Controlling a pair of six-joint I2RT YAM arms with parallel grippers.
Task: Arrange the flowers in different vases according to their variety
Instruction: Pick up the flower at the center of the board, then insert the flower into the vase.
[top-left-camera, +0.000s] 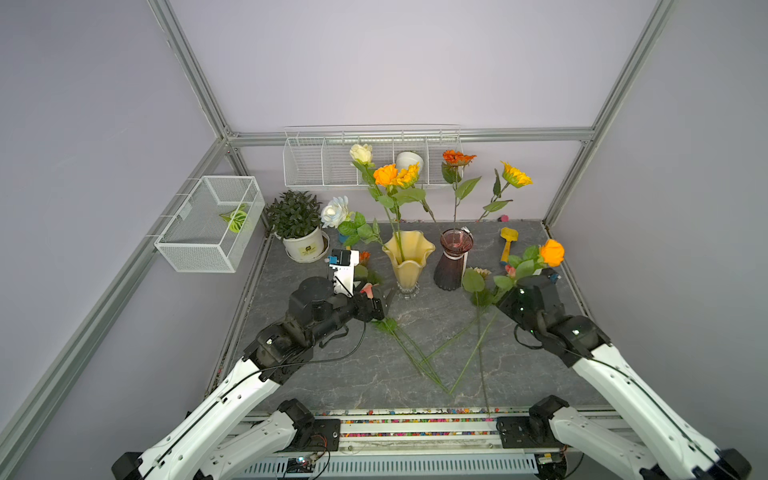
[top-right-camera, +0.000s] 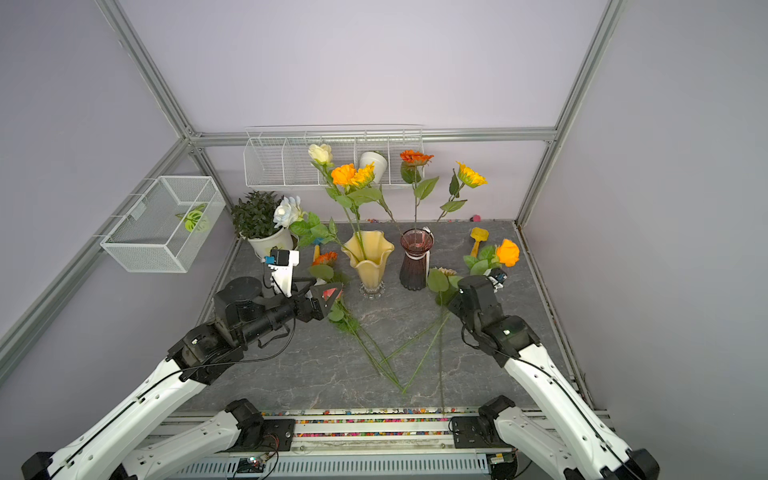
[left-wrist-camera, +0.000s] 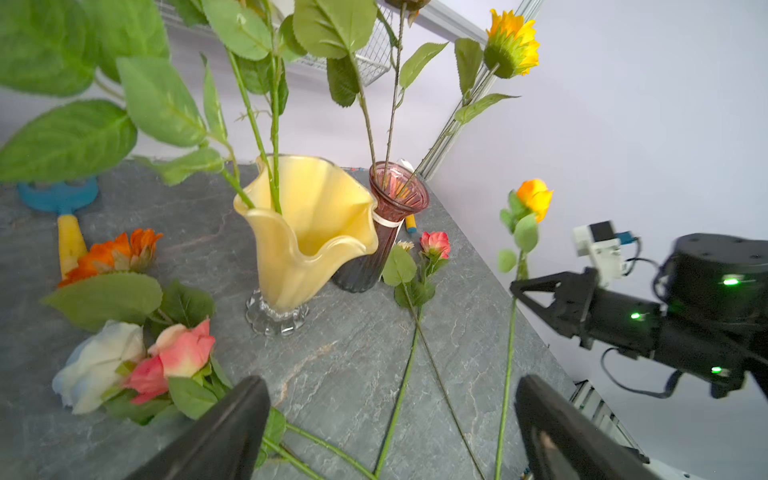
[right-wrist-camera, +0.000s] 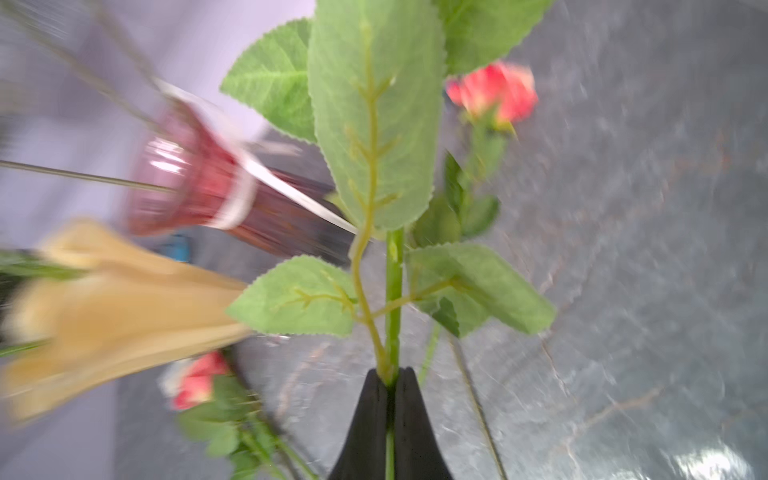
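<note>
My right gripper rises next, swings the orange rose's stem over the yellow vase's opening (top-left-camera: 409, 247) and goes down to release, since that opening lies past the purple vase.
My right gripper (right-wrist-camera: 390, 376) is shut on the green stem of an orange rose (top-left-camera: 552, 252), held up off the table at the right; in the left wrist view that gripper (left-wrist-camera: 515, 287) pinches the stem below the leaves. The left gripper (left-wrist-camera: 390, 436) stands open and empty over loose stems near the yellow vase (top-left-camera: 408, 257). That vase holds cream, orange and white-blue roses. The purple vase (top-left-camera: 453, 259) holds orange-red and yellow sunflower-like heads. On the table lie a pink rose (left-wrist-camera: 183, 353), a white-blue rose (left-wrist-camera: 99, 365), an orange head (left-wrist-camera: 116, 253) and another pink rose (left-wrist-camera: 435, 244).
A leafy plant in a white pot (top-left-camera: 297, 216) stands at the back left. A wire basket (top-left-camera: 370, 158) hangs on the back wall, another (top-left-camera: 208, 224) on the left wall. A yellow toy shovel (top-left-camera: 508, 241) lies to the right of the vases and a blue rake (left-wrist-camera: 62, 199) to the left.
</note>
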